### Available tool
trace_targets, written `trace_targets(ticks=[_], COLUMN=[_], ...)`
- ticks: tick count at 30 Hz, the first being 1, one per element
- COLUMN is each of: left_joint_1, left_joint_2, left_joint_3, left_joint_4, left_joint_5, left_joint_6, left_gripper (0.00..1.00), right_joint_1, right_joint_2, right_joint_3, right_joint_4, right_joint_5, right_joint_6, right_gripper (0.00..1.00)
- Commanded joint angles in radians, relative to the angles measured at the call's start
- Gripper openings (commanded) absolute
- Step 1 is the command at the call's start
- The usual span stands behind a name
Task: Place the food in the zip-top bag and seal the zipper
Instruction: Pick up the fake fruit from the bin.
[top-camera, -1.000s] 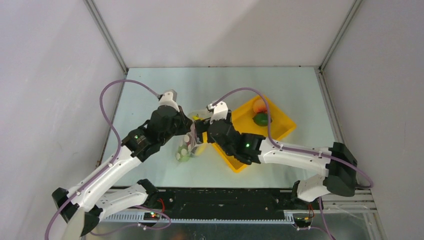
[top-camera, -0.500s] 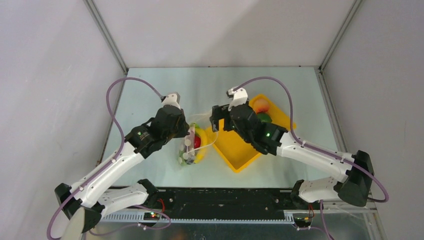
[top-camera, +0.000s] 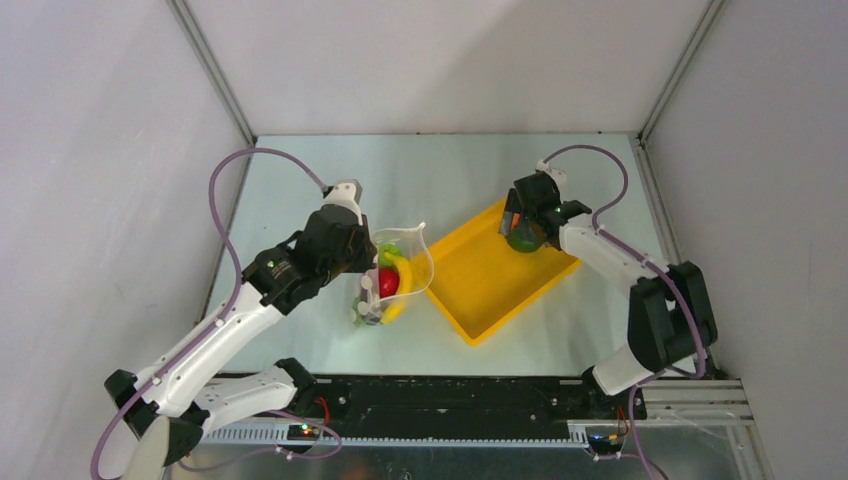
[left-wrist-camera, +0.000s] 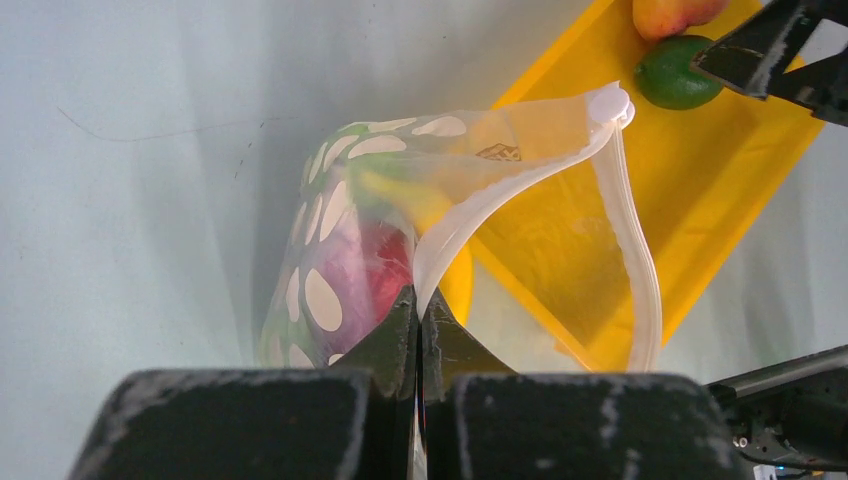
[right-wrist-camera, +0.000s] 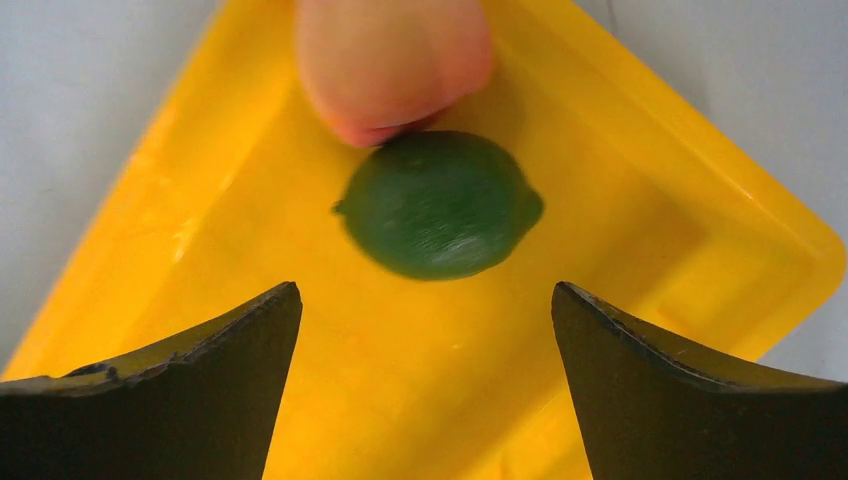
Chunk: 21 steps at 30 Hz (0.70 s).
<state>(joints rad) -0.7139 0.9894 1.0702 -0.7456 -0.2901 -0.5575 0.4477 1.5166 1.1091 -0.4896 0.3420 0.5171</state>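
I will lower my right gripper into the tray with its open fingers around the green round fruit (right-wrist-camera: 438, 206), because both its ends are clear of the peach (right-wrist-camera: 392, 60).
The clear dotted zip-top bag (top-camera: 395, 280) lies left of the yellow tray, its mouth held open. It holds a red tomato (top-camera: 388, 283), a yellow banana (top-camera: 403, 272) and green pieces. My left gripper (left-wrist-camera: 420, 300) is shut on the bag's white zipper strip (left-wrist-camera: 520, 185) and holds that edge up. My right gripper (right-wrist-camera: 425, 295) is open above the tray's far corner, just short of a green round fruit (right-wrist-camera: 437, 205) that touches a peach (right-wrist-camera: 392, 60). In the top view the right gripper (top-camera: 527, 215) covers the peach and partly covers the green fruit (top-camera: 521, 240).
The yellow tray (top-camera: 480, 285) stands right of the bag, holding only the green fruit and peach in its far corner. Grey walls close in the table on three sides. The arm bases and a black rail run along the near edge.
My right arm has swung from the bag's mouth to the tray's far corner, open over the green fruit. The bag's mouth has widened, showing tomato and banana. The left gripper has kept its hold.
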Motion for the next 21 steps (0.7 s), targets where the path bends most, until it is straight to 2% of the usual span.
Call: trace_targets(ticks=[1,11,21], left_joint_1=[0.0,0.0,-0.001], left_joint_2=[-0.009,0.004,-0.009], left_joint_3=[0.041,0.042,0.026], left_joint_4=[0.029,0.051,0.064], left_joint_5=[0.026,0.041,0.039], left_joint_6=[0.044,0.059,0.064], left_gripper=[0.0,0.0,0.0], right_joint_1=[-0.075,-0.11,-0.119], right_joint_2=[0.081,0.195,0.223], right_joint_3=[-0.002,0.005,0.006], right_joint_4=[0.003,0.114,0.13], right_joint_5=[-0.037,-0.04,0.072], right_joint_6=[0.025,0.076,0.175], right_gripper=[0.99,1.0,1.0])
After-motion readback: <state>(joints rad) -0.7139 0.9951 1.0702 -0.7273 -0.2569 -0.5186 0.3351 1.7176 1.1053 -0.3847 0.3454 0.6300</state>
